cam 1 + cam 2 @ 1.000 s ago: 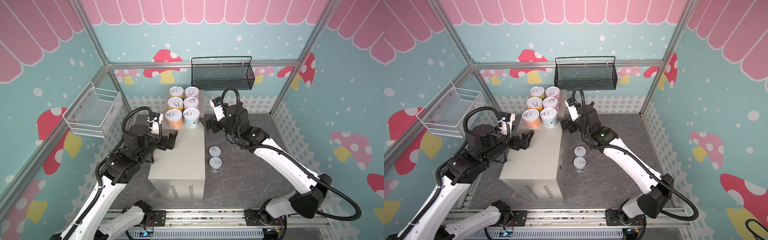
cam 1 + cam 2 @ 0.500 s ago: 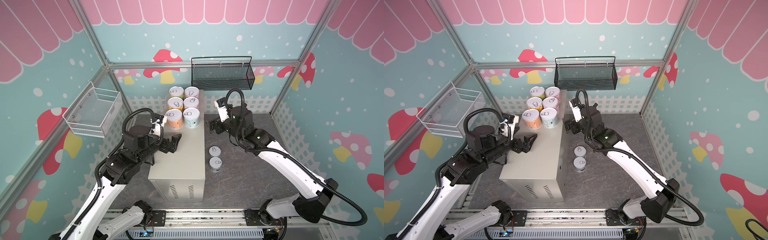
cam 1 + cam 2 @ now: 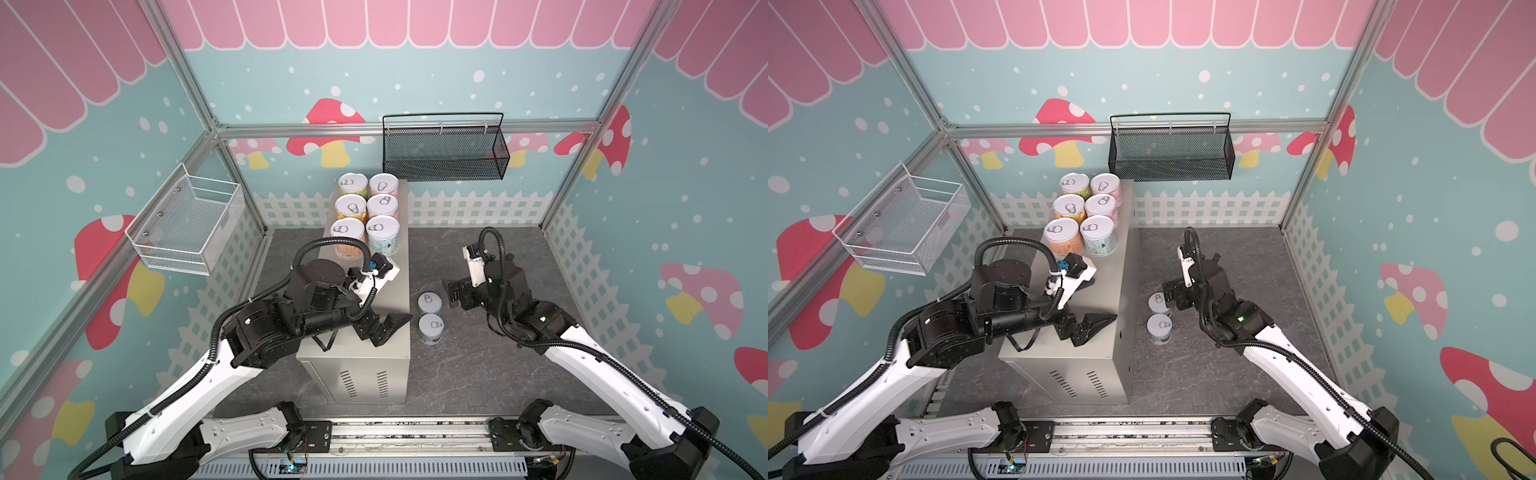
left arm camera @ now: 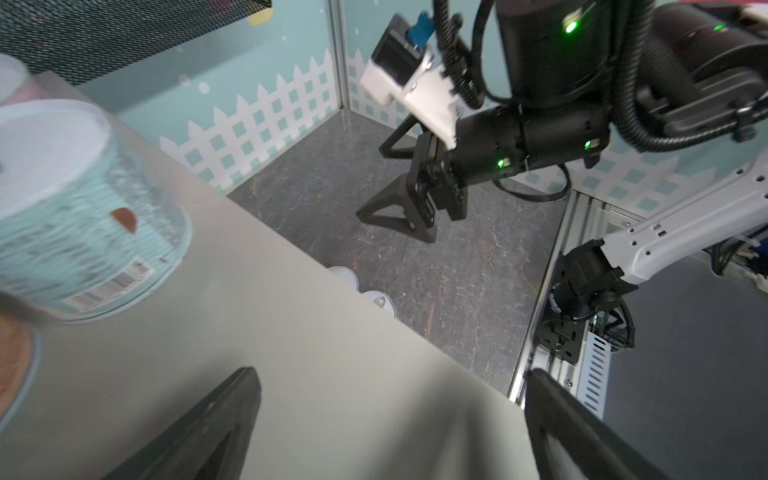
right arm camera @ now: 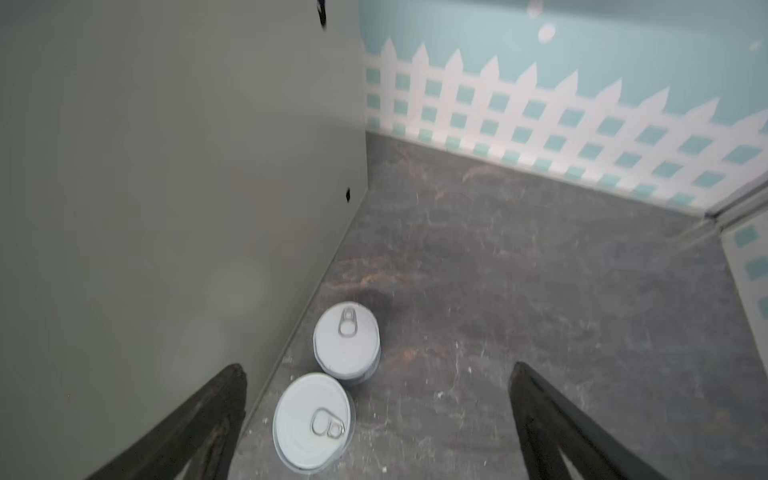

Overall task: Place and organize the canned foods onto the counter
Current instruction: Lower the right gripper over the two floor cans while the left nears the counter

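My right gripper needs to move down, back and toward the counter's side next, onto the nearer can (image 5: 312, 422), because it still stands on the floor below the gripper.
The counter (image 3: 388, 286) is a long beige-grey box in both top views, with several pastel cans (image 3: 382, 235) standing in two rows at its far end. Two more cans (image 3: 429, 302) (image 3: 431, 327) stand on the dark floor against its right side. My left gripper (image 3: 386, 328) hovers open over the counter's near half, nothing between its fingers. My right gripper (image 3: 455, 293) hangs open just right of the floor cans. The right wrist view shows both silver lids (image 5: 347, 345) (image 5: 311, 422) between and ahead of the open gripper (image 5: 378, 368), untouched. The left wrist view shows the bare counter top (image 4: 249, 332) and a light blue can (image 4: 75, 208).
A black mesh basket (image 3: 444, 149) hangs on the back wall. A white wire basket (image 3: 187, 224) hangs on the left wall. Dark floor (image 3: 498, 365) spreads right of the counter, and a metal rail (image 3: 395, 436) runs along the front.
My right gripper has swung away from the cans on the counter and come down toward the front, beside the two floor cans. My left gripper has slid nearer along the counter top.
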Controlling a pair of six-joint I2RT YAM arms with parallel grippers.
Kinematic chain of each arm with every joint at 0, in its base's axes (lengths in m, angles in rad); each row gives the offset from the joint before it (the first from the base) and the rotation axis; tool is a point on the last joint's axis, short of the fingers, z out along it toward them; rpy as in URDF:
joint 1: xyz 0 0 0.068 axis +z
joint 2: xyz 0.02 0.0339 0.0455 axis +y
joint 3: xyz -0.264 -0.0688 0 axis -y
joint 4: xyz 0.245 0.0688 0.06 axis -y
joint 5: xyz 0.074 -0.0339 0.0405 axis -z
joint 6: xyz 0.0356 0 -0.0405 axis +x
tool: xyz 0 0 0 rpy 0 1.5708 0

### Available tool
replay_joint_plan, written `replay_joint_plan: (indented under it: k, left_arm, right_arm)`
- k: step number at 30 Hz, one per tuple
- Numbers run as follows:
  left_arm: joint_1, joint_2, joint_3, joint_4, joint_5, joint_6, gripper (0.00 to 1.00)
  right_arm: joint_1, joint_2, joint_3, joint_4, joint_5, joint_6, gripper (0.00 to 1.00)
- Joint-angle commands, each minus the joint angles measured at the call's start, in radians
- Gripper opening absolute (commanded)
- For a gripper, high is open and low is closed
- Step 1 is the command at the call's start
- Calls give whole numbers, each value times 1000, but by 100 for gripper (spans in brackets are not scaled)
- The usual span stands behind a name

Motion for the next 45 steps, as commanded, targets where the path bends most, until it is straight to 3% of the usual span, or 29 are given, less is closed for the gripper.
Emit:
replay_joint_plan:
  k: [1, 7, 11, 19, 29, 45]
  left_arm:
    - [-51, 36, 47, -27, 8, 30, 100]
    - [-132, 107, 98, -18, -17, 26, 100]
    - [-174, 144, 124, -17, -27, 15, 100]
    - [-234, 202, 201, -94, -29, -8, 100]
    - [-275, 257, 314, -269, -142, -30, 100]
    - [-274, 229, 299, -284, -246, -54, 100]
  right_arm:
    - [-4, -48, -130, 20, -40, 94, 99]
    - [-1, -59, -340, 84, -132, 152, 99]
    - [65, 8, -396, 113, -103, 178, 99]
    - [122, 102, -492, 395, -142, 230, 99]
    - [123, 299, -426, 530, -116, 226, 99]
    - [123, 447, -372, 663, -94, 205, 87]
